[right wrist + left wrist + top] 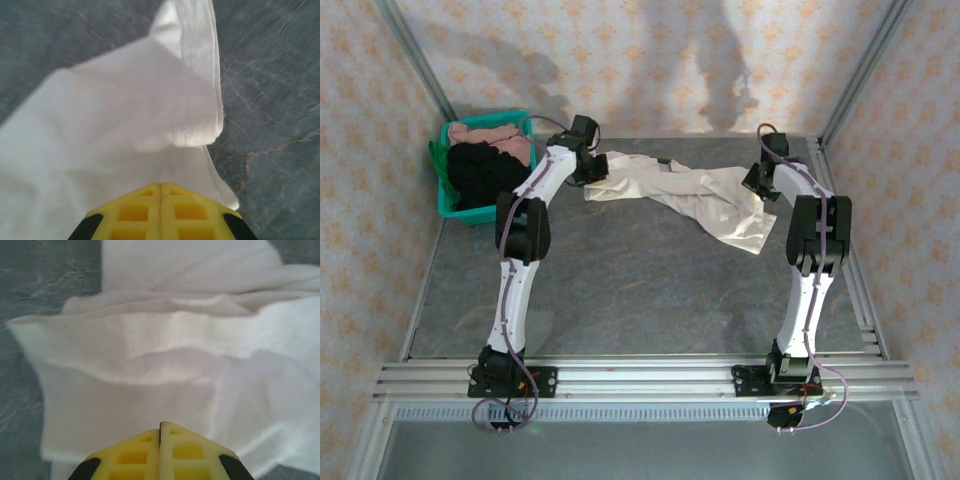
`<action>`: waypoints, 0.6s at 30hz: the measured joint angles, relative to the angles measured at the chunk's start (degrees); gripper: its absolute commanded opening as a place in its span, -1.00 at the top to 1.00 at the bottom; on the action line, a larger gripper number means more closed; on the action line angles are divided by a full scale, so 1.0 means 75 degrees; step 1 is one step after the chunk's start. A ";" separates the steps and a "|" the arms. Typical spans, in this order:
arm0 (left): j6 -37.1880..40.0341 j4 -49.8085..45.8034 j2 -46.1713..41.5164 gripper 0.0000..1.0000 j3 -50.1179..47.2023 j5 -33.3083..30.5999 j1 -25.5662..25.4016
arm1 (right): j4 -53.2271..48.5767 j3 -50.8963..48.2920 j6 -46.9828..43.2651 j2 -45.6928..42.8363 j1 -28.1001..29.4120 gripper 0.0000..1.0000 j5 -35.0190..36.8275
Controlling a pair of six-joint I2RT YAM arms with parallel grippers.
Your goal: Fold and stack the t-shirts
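Note:
The right gripper needs to go up, pull the fold back over the shirt's near corner (756, 246), which is toward the robot's base from the gripper's fingers, and let go, because the shirt's end lies crooked.
A cream-white t-shirt (690, 192) lies stretched and rumpled across the far part of the grey table (620, 290). My left gripper (592, 172) is at the shirt's left end. In the left wrist view its yellow jaws are pressed together (160, 424) on the white cloth (165, 350). My right gripper (757, 186) is at the shirt's right end. Its jaws are likewise closed (161, 185) on a fold of the cloth (125, 120), beside a hemmed edge. More t-shirts sit in the bin at the back left: a black one (480, 172), a dusty pink one (495, 135) and a green one (438, 162).
The teal plastic bin (448, 210) stands in the far left corner. Metal frame rails run along the table's sides and near edge (640, 378). Patterned walls close in the back and both sides.

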 measured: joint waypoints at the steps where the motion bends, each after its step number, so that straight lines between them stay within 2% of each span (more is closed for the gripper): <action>1: 0.0009 -0.0015 -0.0259 1.00 -0.0140 0.0000 0.0003 | 0.0003 -0.0096 0.0000 -0.0297 0.0000 1.00 -0.0006; 5: 0.0017 0.0055 -0.1623 1.00 -0.0813 -0.0003 0.0035 | 0.0117 -0.0740 0.0000 -0.1990 0.0003 1.00 -0.0006; 8: 0.0108 0.0248 -0.2611 0.09 -0.1285 -0.0067 0.0035 | 0.0254 -0.1064 0.0003 -0.3051 0.0003 1.00 -0.0015; 9: 0.0096 0.0291 -0.2769 0.00 -0.1311 -0.0085 0.0035 | 0.0332 -0.1145 0.0006 -0.3290 0.0020 1.00 -0.0026; 13: 0.0178 0.0341 -0.2381 -0.16 -0.0947 -0.0198 0.0035 | 0.0586 -0.1644 0.0009 -0.3587 0.0099 1.00 -0.0076; 18: 0.0184 0.0353 -0.0597 -0.18 -0.0600 -0.0303 0.0052 | 0.0396 -0.2428 0.0006 -0.3870 0.0356 1.00 -0.0134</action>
